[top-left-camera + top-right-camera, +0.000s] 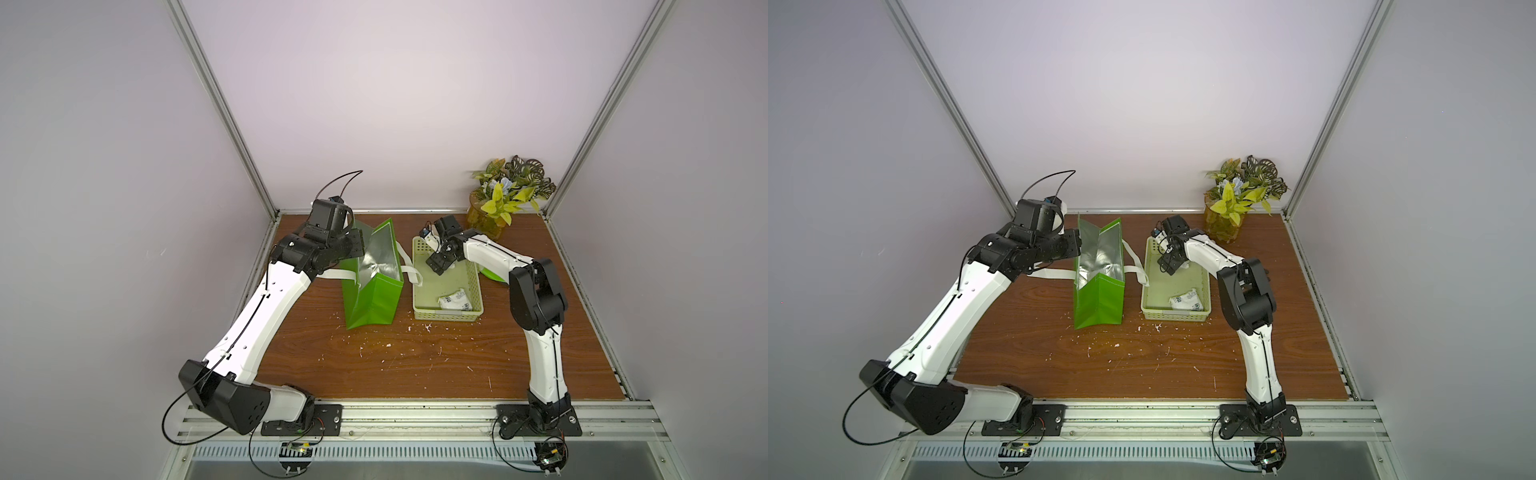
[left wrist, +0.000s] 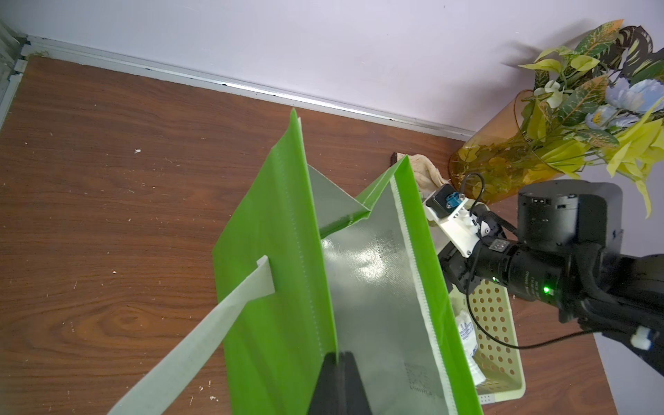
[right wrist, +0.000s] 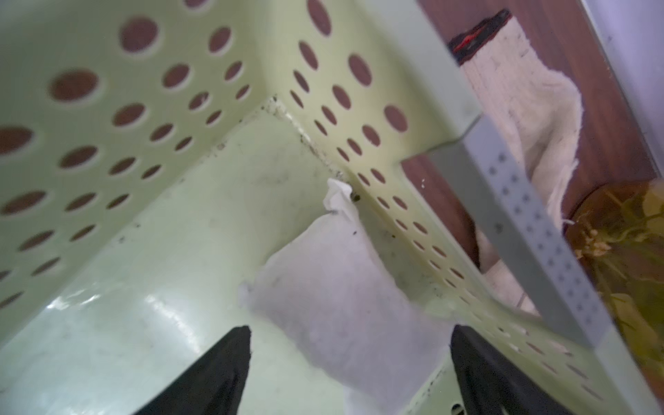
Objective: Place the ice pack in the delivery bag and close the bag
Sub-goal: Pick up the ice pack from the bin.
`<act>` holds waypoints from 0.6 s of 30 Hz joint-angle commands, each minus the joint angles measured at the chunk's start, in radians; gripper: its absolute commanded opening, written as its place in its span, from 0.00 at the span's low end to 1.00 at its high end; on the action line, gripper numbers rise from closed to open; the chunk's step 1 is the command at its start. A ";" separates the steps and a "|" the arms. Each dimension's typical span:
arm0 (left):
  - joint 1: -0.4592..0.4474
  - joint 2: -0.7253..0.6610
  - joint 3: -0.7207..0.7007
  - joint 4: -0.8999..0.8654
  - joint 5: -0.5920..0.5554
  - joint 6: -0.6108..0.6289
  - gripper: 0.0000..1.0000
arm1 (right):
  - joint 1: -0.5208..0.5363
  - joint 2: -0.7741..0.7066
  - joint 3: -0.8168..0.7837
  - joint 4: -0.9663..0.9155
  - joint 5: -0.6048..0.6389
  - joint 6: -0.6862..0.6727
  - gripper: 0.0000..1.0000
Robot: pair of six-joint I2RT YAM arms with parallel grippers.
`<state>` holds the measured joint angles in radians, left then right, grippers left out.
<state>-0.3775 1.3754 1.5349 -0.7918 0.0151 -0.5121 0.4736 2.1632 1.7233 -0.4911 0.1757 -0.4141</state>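
Observation:
My right gripper lowers its open fingers around the pack's middle (image 3: 356, 314) and closes next, since the white ice pack lies below it, lined up with those fingers.
The delivery bag (image 1: 374, 291) (image 1: 1100, 299) (image 2: 273, 287) stands open on the wooden table, showing its silver lining and white straps. My left gripper (image 1: 356, 246) (image 1: 1074, 246) (image 2: 339, 357) is shut on the rim of the bag's left wall. One white ice pack (image 3: 341, 305) lies on the floor of the pale green basket (image 1: 446, 316) (image 1: 1177, 316) against its far wall. My right gripper (image 1: 435, 266) (image 1: 1168, 266) (image 3: 350, 328) is down in the basket, open, its fingers straddling that pack. A second, printed ice pack (image 1: 455, 300) (image 1: 1187, 301) (image 2: 467, 341) lies in the basket's near end.
The basket stands just right of the bag. An amber vase of artificial plants (image 1: 498, 203) (image 1: 1229, 208) fills the back right corner. A white cloth (image 3: 521, 107) lies behind the basket, and something green (image 1: 492, 274) lies to its right. White crumbs dot the table front.

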 commanded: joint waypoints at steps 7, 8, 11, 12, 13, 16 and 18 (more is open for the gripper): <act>0.008 -0.009 -0.002 0.009 -0.009 0.011 0.00 | -0.004 0.063 0.016 -0.056 -0.076 -0.047 0.88; 0.007 -0.009 -0.002 0.010 -0.010 0.011 0.00 | -0.005 0.059 0.006 -0.056 -0.088 -0.041 0.86; 0.008 -0.007 0.000 0.009 -0.010 0.012 0.00 | -0.003 0.042 -0.026 -0.057 -0.101 -0.022 0.77; 0.008 -0.006 0.001 0.010 -0.010 0.014 0.00 | -0.003 0.035 -0.036 -0.060 -0.098 -0.014 0.71; 0.008 -0.006 0.002 0.011 -0.009 0.014 0.00 | -0.003 0.025 -0.043 -0.063 -0.093 -0.008 0.66; 0.007 -0.002 0.005 0.009 -0.002 0.015 0.00 | -0.004 -0.016 -0.065 -0.060 -0.088 0.014 0.46; 0.008 0.001 0.008 0.009 0.003 0.017 0.00 | -0.006 -0.065 -0.082 -0.049 -0.095 0.036 0.33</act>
<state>-0.3775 1.3754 1.5349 -0.7887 0.0158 -0.5110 0.4690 2.1635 1.6669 -0.4934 0.0994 -0.4179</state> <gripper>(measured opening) 0.050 0.484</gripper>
